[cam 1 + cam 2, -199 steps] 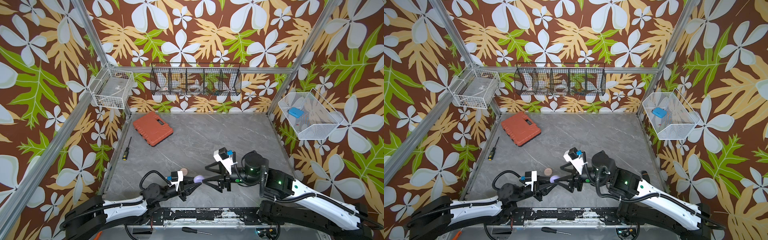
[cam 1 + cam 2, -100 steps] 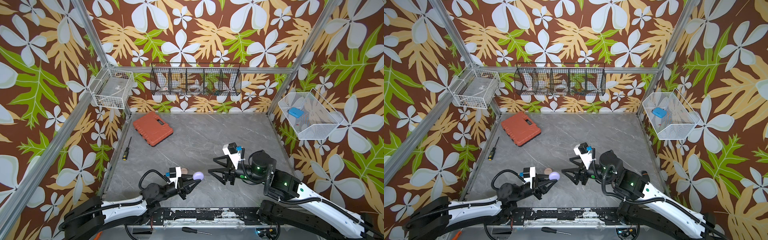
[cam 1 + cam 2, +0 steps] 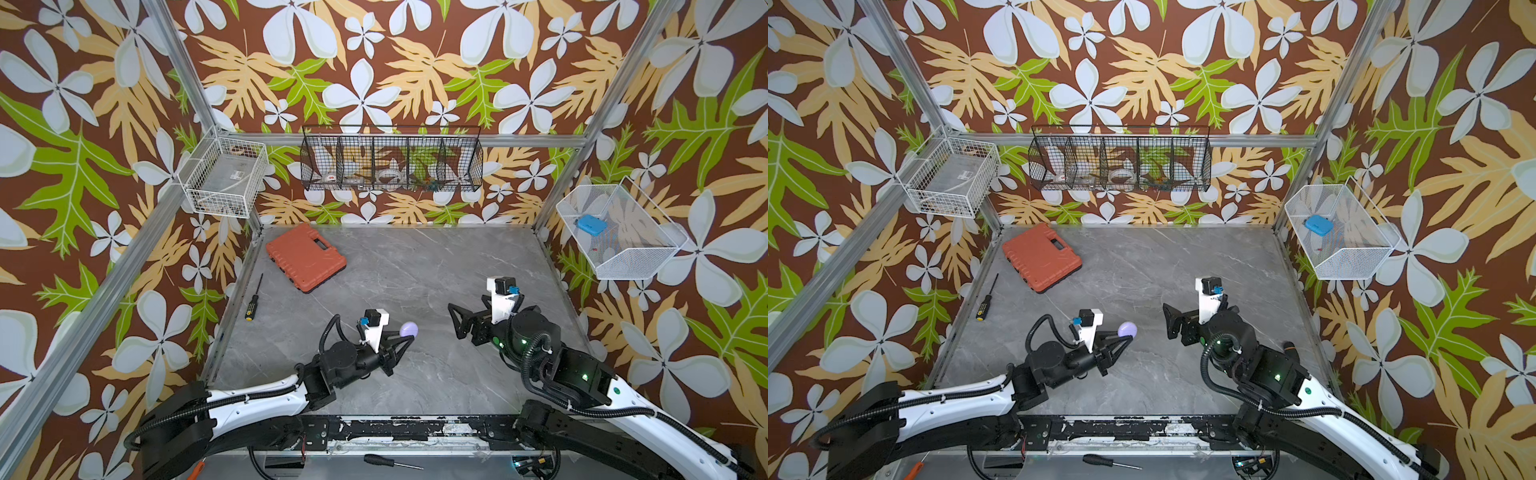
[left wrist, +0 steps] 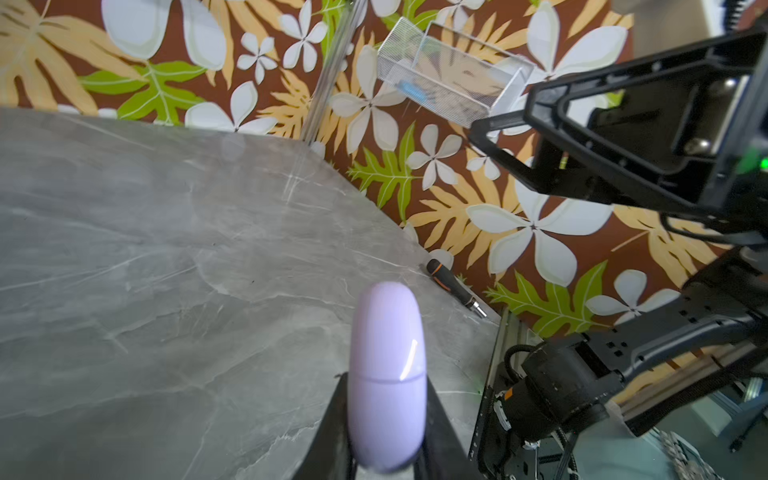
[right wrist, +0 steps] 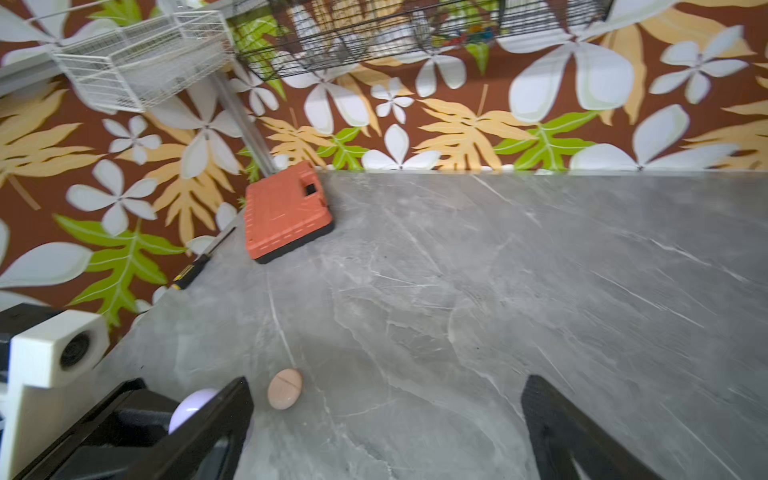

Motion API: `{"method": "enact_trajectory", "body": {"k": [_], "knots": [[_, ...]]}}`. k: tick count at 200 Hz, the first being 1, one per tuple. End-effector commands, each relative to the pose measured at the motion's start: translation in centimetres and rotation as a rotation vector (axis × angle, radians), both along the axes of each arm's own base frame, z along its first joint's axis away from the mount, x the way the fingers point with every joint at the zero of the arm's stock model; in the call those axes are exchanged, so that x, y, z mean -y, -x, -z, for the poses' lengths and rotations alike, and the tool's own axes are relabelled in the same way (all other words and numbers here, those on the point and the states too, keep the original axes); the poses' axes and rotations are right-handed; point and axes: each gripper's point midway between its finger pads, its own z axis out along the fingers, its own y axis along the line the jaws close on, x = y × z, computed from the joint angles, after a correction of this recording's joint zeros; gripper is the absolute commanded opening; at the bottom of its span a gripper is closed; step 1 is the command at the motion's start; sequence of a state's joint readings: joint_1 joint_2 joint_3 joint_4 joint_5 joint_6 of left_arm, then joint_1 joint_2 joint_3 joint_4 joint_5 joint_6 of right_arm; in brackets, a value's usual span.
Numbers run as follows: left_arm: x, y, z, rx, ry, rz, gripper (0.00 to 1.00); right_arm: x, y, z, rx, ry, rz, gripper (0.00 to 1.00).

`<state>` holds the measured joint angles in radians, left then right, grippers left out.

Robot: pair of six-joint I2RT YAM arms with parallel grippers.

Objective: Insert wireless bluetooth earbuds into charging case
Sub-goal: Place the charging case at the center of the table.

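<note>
Bare tabletop lies below my left gripper and the hanging lavender case, so next I will tilt the gripper's fingers downward, lower the case onto the clear spot and release.
A closed lavender charging case (image 3: 408,329) (image 3: 1127,329) hangs just above the table near its front, with my left gripper (image 3: 409,338) shut on it. In the left wrist view the case (image 4: 386,374) stands edge-on between the two jaws, its lid seam showing. My right gripper (image 3: 457,325) (image 3: 1173,323) hovers to the case's right, apart from it. Its jaws are wide open and nothing is between them (image 5: 386,386). A closed pale pink case (image 5: 285,389) lies flat on the table; the left wrist hides it in both top views. The earbuds are out of view.
An orange tool case (image 3: 305,257) lies at the back left, and a screwdriver (image 3: 253,297) lies along the left wall. A black wire basket (image 3: 390,162), a white wire basket (image 3: 226,178) and a white mesh basket (image 3: 619,232) hang on the walls. Another screwdriver (image 3: 392,460) lies in front of the front rail, off the table.
My right gripper has drawn back to the right, away from the lavender case, and opened wider. The left gripper has kept the case and carried it toward the back and slightly right.
</note>
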<state>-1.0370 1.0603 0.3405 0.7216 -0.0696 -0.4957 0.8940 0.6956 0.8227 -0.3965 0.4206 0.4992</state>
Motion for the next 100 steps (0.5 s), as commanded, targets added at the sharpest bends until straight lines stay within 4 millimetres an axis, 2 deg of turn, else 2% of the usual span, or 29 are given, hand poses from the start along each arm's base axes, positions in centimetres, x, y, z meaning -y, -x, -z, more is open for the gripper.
{"method": "enact_trajectory", "body": {"k": [1,40,66,100], "knots": [[-0.3,-1.7,2.4,-0.137,-0.054,-0.104,0.0,2.7,-0.6,0.7,-0.006,0.019,0.14,0.99],[0.5,-3.1,5.9,-0.335,-0.112,-0.155,0.0,4.9,-0.6,0.8,0.013,0.0,0.231,0.99],[1.0,-3.7,8.8,-0.485,-0.183,-0.182,0.0,4.9,-0.5,0.9,0.01,0.001,0.228,1.0],[0.9,-4.6,11.6,-0.653,-0.204,-0.243,0.0,4.5,-0.5,1.5,-0.006,0.012,0.213,1.0]]}}
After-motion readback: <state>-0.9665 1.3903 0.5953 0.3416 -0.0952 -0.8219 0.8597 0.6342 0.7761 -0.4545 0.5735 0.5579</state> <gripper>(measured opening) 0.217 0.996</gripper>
